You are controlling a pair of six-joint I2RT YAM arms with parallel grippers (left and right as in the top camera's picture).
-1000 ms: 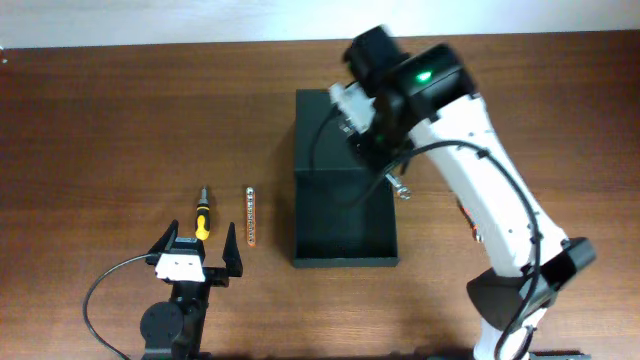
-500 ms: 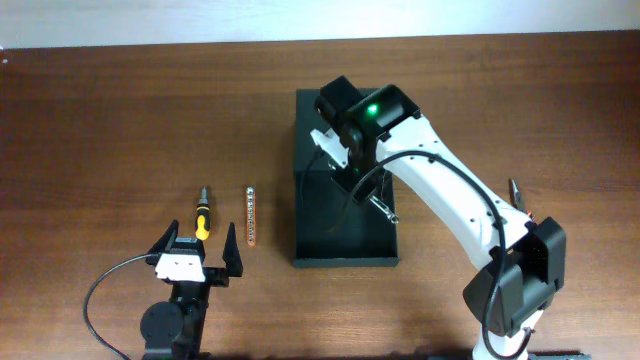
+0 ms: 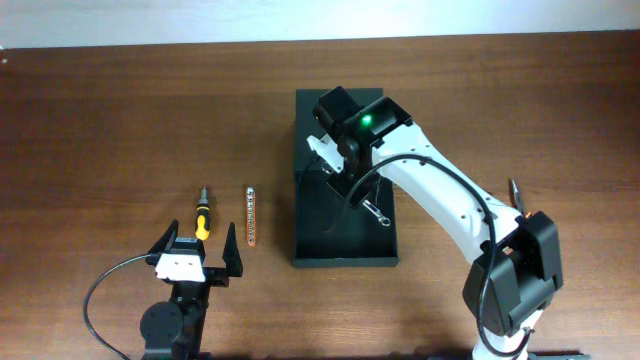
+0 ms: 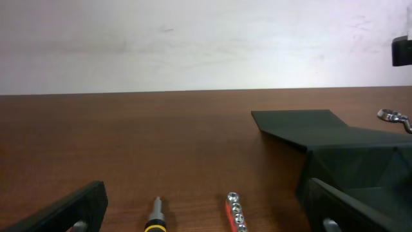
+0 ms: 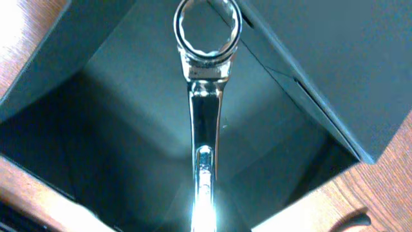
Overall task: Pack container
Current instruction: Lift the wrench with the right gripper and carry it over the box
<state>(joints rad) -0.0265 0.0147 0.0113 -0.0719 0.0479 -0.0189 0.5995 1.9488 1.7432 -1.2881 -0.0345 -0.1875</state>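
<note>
I need to lower the wrench with my right gripper into the container [image 5: 181,132], slightly back from the container's flap lid, because the wrench is still hanging above the container's dark bottom.
The container [image 3: 343,262] is a matte black box at mid-table, open, with its flap lid [image 3: 312,125] lying back on the far side. My right gripper [image 3: 350,188] is shut on a shiny ring wrench [image 3: 378,213] and holds it over the box's inside. In the right wrist view the wrench [image 5: 206,77] points forward above the dark box floor [image 5: 116,129]; the fingers themselves barely show. My left gripper [image 3: 198,243] is open and empty at the front left. Just beyond its tips lie a yellow-and-black screwdriver [image 3: 203,213] and a red socket rail [image 3: 250,215].
The left wrist view shows the screwdriver tip [image 4: 154,218], the socket rail [image 4: 234,209], the container [image 4: 360,161] to the right and the wrench head [image 4: 394,117] above it. A small tool [image 3: 517,190] lies on the table right of the right arm.
My right arm has swung left and lowered, carrying the wrench from the box's right edge to over its inside. The left arm has not moved.
</note>
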